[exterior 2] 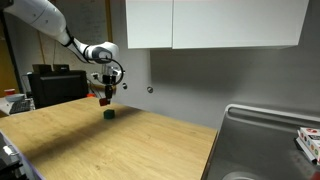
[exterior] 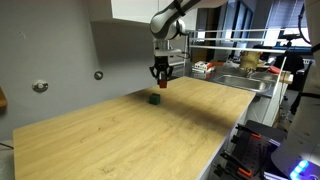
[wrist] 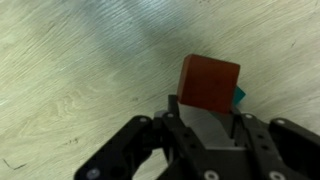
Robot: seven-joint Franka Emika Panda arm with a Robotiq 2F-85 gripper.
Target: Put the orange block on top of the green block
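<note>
I need to move my gripper to the right in the wrist view next, lower it and release the orange block, because the green block's top is below the gripper that way.
My gripper is shut on the orange block, a small reddish-orange cube, and holds it in the air. In both exterior views the orange block hangs just above and slightly to one side of the green block, a small dark green cube resting on the wooden table. The green block also shows in an exterior view. In the wrist view only a teal-green corner of it peeks out from behind the orange block.
A metal sink adjoins the table's end, with cluttered items beyond it. A grey wall with round fittings runs behind the table. A dark monitor stands at the table's far corner.
</note>
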